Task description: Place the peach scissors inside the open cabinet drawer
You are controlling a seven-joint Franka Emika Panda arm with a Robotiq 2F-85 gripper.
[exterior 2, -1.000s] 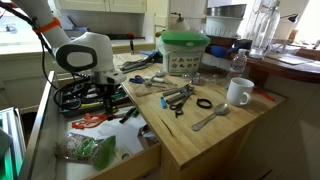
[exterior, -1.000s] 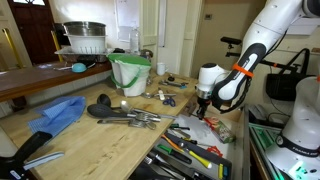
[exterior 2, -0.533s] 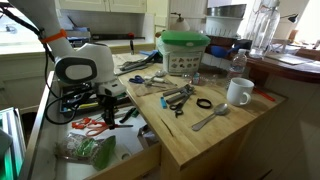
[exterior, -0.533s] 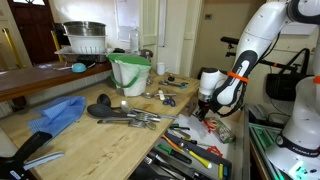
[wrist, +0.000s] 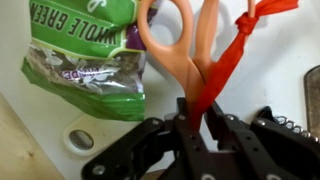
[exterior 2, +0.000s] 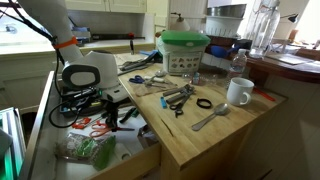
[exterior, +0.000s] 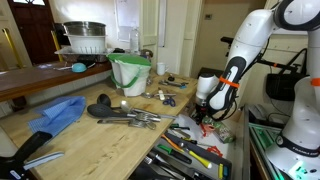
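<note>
The gripper lowers slightly and releases the peach scissors (wrist: 190, 68) next, because they already hang low over the white drawer bottom beside the green bag.
In the wrist view my gripper (wrist: 197, 112) is shut on the peach scissors (wrist: 190, 68). Their handle loops point away from me, over the white drawer floor, and the blades are hidden between the fingers. A red fabric strip is knotted onto them. In both exterior views the gripper (exterior: 203, 114) (exterior 2: 114, 126) hangs low inside the open cabinet drawer (exterior 2: 140, 161), just above its clutter of black and orange tools. The scissors show there with their orange handle loops and metal blade sticking out from the gripper.
A green bag (wrist: 85, 50) (exterior 2: 85, 150) lies in the drawer next to the scissors. On the wooden counter stand a green-lidded bucket (exterior: 130, 72), a white mug (exterior 2: 238, 92), several loose utensils (exterior: 125, 115) and a blue cloth (exterior: 58, 112).
The gripper has come down further into the drawer with the scissors, and the arm has bent lower over it. Nothing on the counter has moved.
</note>
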